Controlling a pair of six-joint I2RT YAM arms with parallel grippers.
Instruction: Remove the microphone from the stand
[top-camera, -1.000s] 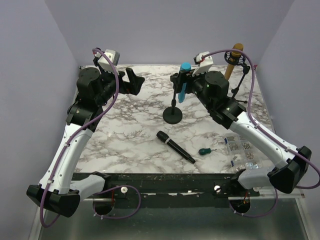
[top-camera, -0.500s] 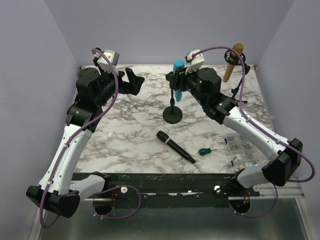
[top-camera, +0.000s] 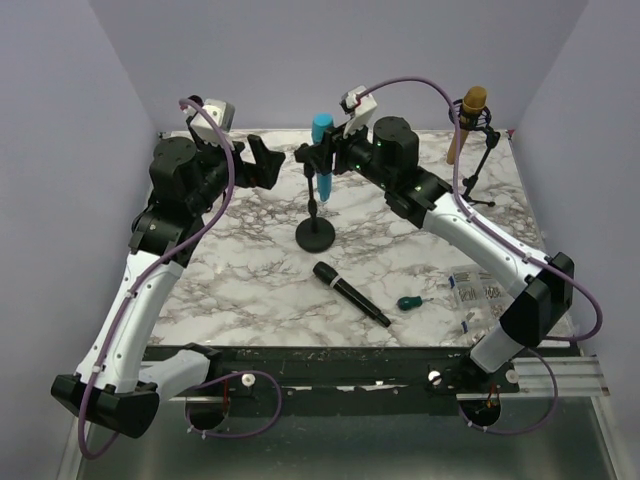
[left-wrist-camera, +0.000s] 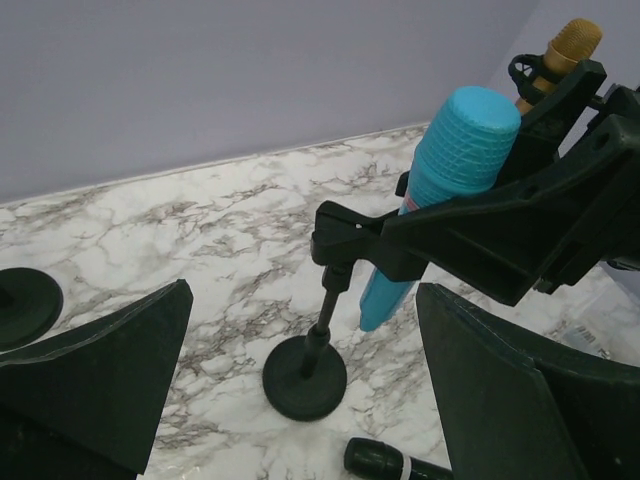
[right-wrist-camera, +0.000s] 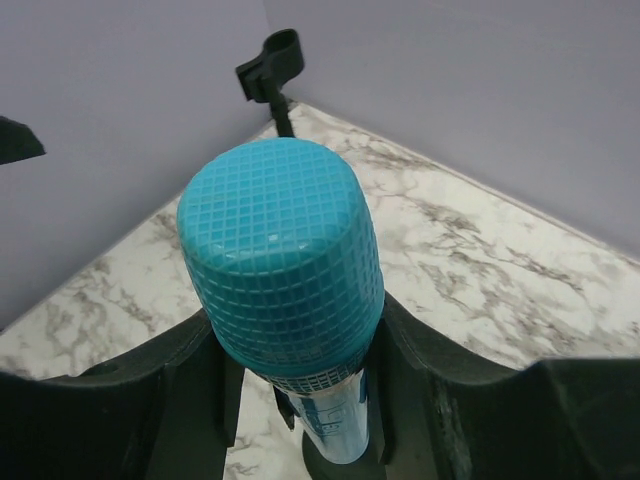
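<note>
The microphone is still in the stand's clip (top-camera: 309, 155), so the robot's right gripper will pull the microphone and the stand back and to the left in the top view, then open.
A blue microphone (top-camera: 321, 130) sits upright in the clip of a small black stand (top-camera: 316, 236) at the table's middle back. My right gripper (top-camera: 322, 160) is shut on the microphone just below its mesh head. In the right wrist view the head (right-wrist-camera: 280, 270) fills the space between the fingers (right-wrist-camera: 150, 400). My left gripper (top-camera: 270, 160) is open and empty, just left of the stand. In the left wrist view the stand's round base (left-wrist-camera: 304, 377) and the microphone (left-wrist-camera: 450, 170) lie between and beyond the open fingers.
A black microphone (top-camera: 350, 293) lies on the marble table in front of the stand. A gold microphone (top-camera: 470, 110) sits on a second stand at the back right. A green-handled tool (top-camera: 409, 302) and small packets (top-camera: 485, 300) lie at the right. An empty stand clip (right-wrist-camera: 270, 65) shows at the far left.
My right gripper has moved left with the blue microphone. The stand has slid left with it, closer to my left gripper. The left arm has barely moved.
</note>
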